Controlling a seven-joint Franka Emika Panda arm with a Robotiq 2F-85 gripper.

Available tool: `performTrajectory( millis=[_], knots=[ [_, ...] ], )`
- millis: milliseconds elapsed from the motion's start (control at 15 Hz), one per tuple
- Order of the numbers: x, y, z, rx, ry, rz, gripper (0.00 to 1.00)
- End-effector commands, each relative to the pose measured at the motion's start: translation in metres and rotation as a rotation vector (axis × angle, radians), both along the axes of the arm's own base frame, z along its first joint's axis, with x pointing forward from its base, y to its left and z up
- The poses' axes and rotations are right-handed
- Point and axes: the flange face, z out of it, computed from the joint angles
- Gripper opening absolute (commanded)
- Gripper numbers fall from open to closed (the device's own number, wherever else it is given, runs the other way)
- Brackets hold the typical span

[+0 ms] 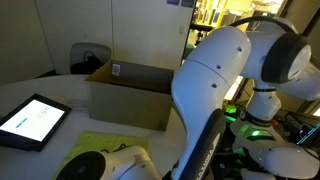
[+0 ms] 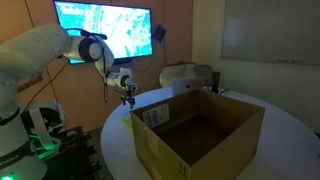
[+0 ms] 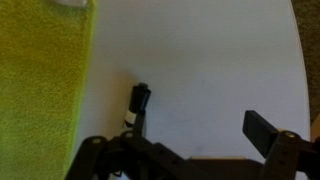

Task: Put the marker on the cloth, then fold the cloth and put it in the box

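I will next lower my gripper and shift it toward the left in the wrist view to center its open fingers over the black marker, since it sits beside one finger.
In the wrist view the black marker lies on the white table, just right of the yellow-green cloth and off it. My gripper is open and low over the table. Its left finger is right by the marker and its right finger is far to the right. Nothing is held. In an exterior view the gripper hangs over the table behind the brown cardboard box. In the exterior view from the arm's side, the box stands behind the cloth; the arm hides the gripper and marker.
A black-framed tablet with a lit screen lies left of the cloth. The robot arm fills the right of that view. A round white table carries everything; its edge shows at the right of the wrist view.
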Motion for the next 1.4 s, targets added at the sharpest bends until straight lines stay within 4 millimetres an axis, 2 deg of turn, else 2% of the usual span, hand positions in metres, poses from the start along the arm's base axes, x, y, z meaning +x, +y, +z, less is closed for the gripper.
performTrajectory(
  millis=[0,467,800,867,933,1333],
  knots=[
    [0.025,0.006,-0.007,0.029,-0.034,0.027,1.0],
    [0.055,-0.008,-0.024,0.001,-0.071,0.061,1.0],
    [0.063,-0.017,-0.035,-0.039,-0.054,0.093,1.0],
    [0.063,-0.017,-0.038,-0.046,-0.046,0.098,0.94],
    [0.062,-0.018,-0.041,-0.052,-0.04,0.104,0.74],
    [0.066,-0.015,-0.033,-0.086,-0.008,0.159,0.26]
  ],
)
